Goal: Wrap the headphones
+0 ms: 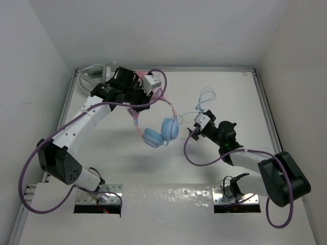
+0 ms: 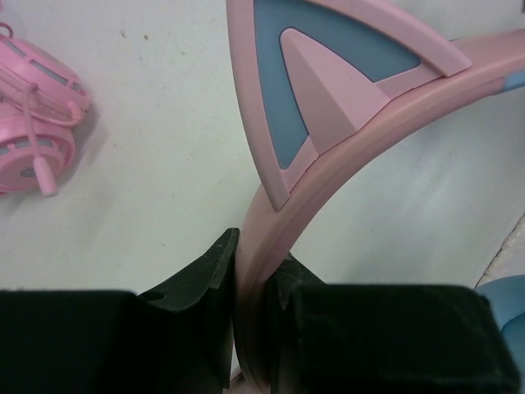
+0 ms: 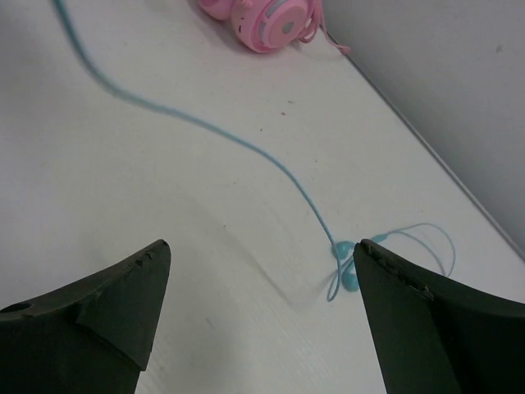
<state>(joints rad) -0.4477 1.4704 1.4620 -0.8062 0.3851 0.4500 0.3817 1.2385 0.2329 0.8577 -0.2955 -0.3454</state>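
My right gripper should next move outward with open fingers onto the cable's part between the ear cup and the cable's end heap, because that part is single and clear.
The headphones have light-blue ear cups and a pink headband with a cat ear. My left gripper is shut on the headband just below the cat ear and holds it with the cups hanging toward the table middle. The thin light-blue cable trails right to a loop. My right gripper is open and empty beside the cable. In the right wrist view the cable runs beyond its open jaws, and the cable's end bunch lies by the right finger.
All-pink headphones lie at the back by the wall and also show in the right wrist view. Grey-white headphones sit in the back-left corner. A raised rim borders the table.
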